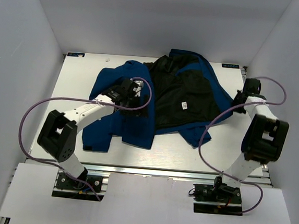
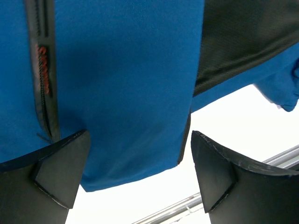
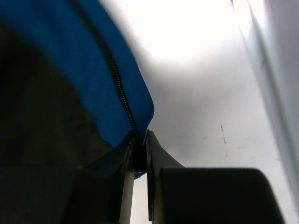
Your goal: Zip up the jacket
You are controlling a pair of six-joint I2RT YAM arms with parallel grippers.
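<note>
My right gripper will turn next and carry the front edge of the jacket back over the black lining, next to the other panel's near corner.
The blue jacket lies open on the white table, its black lining facing up. My left gripper hovers open over the left front panel; in the left wrist view its jaws stand wide apart above the blue cloth near the panel's lower corner, holding nothing. My right gripper is at the jacket's right edge. In the right wrist view it is shut on the blue front edge, right at the dark zipper teeth.
A pocket zipper with red lettering runs down the left panel. A white label sits on the lining. A metal rail runs along the table's near edge. White walls enclose the table on three sides.
</note>
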